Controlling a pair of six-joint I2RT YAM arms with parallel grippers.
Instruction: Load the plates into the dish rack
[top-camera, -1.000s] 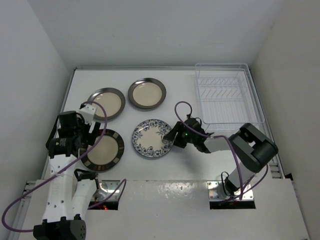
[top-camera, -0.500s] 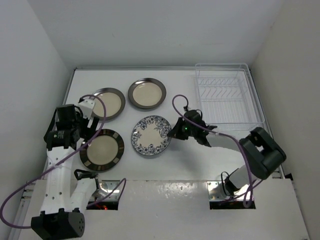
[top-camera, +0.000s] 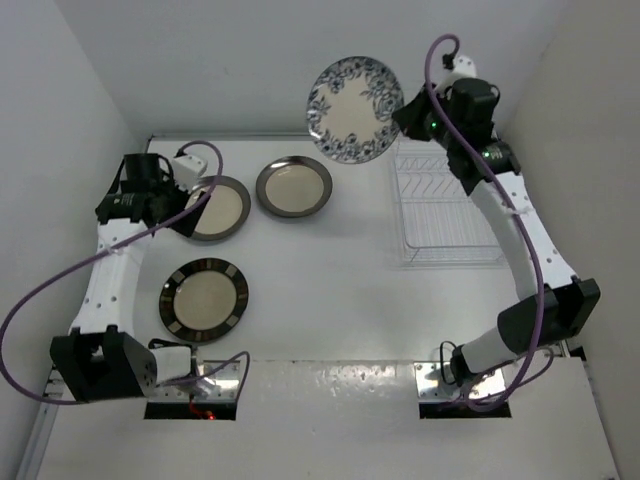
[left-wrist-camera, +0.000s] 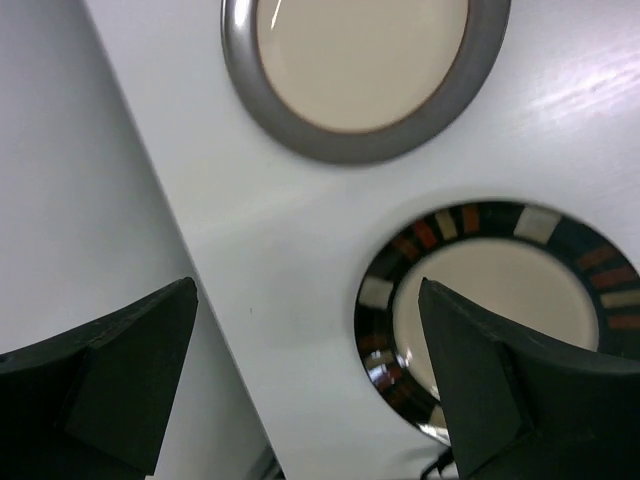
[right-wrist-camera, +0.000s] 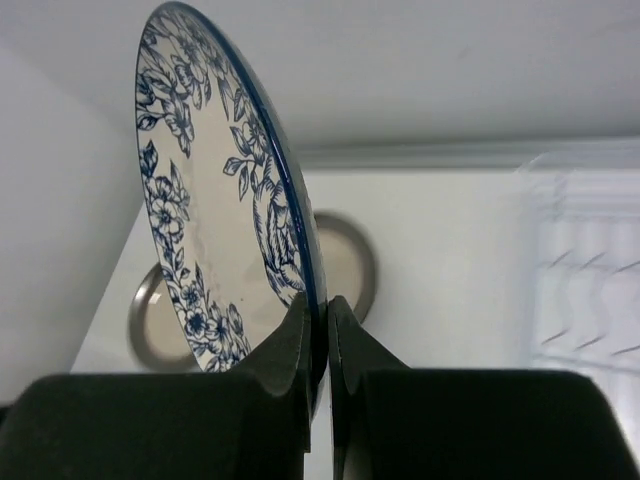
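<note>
Next, my right gripper turns and swings to the right in the top view. It then lowers the blue floral plate into the wall-side slots and releases, as the rack's wires are empty.
My right gripper (top-camera: 404, 120) (right-wrist-camera: 322, 300) is shut on the rim of the blue floral plate (top-camera: 355, 110) (right-wrist-camera: 200, 220), holding it high and tilted, face up, left of the white wire dish rack (top-camera: 445, 205) (right-wrist-camera: 585, 270). Two grey-rimmed cream plates (top-camera: 215, 207) (top-camera: 294, 186) lie flat at the back left. The brown-banded plate (top-camera: 204, 299) (left-wrist-camera: 500, 290) lies nearer the front. My left gripper (top-camera: 172, 212) (left-wrist-camera: 307, 290) hangs open above the table's left edge, between the left grey-rimmed plate (left-wrist-camera: 365, 70) and the banded one, holding nothing.
White walls close in the table on the left (left-wrist-camera: 80, 200), back and right. The rack stands in the back right corner and shows no plates in it. Purple cables (top-camera: 40, 300) loop from both arms.
The right gripper shut on the floral plate's rim and lifted it off the table, up and back toward the rack. The left arm moved back from the banded plate toward the left grey-rimmed plate.
</note>
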